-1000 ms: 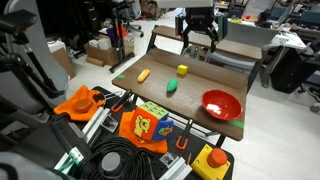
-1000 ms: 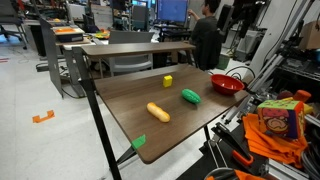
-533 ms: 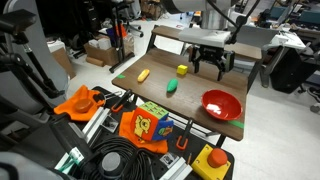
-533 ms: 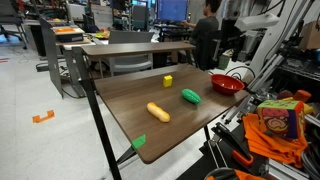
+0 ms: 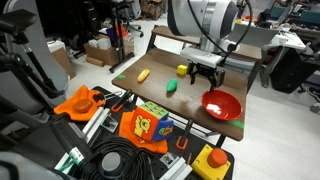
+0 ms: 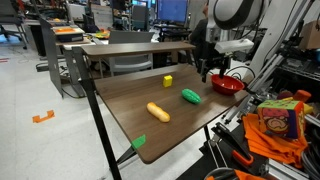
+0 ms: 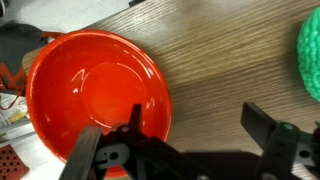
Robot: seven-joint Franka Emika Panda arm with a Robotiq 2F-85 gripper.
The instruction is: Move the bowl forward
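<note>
My gripper needs to lower next onto the bowl's rim facing the green toy (image 7: 168, 114), as that rim is already between my gripper's two open fingers in the wrist view.
The bowl (image 5: 222, 104) is a glossy red shallow dish on the wooden table (image 5: 160, 100), near one end; it also shows in the other exterior view (image 6: 228, 84) and fills the left of the wrist view (image 7: 95, 90). My gripper (image 5: 206, 74) hangs open and empty just above the table, beside the bowl, between it and the small toys (image 6: 211, 70). In the wrist view my fingers (image 7: 196, 122) straddle the bowl's rim edge and bare wood, one finger over the bowl's rim.
A green toy (image 5: 173, 87), a small yellow block (image 5: 182, 70) and a long yellow toy (image 5: 143, 75) lie on the table. The green toy shows at the wrist view's right edge (image 7: 310, 55). Cables, an orange cloth (image 5: 82, 100) and a yellow button box (image 5: 212, 160) lie in front of the table.
My arm has come down from high behind the table to just above the tabletop next to the bowl. The bowl and toys have not moved.
</note>
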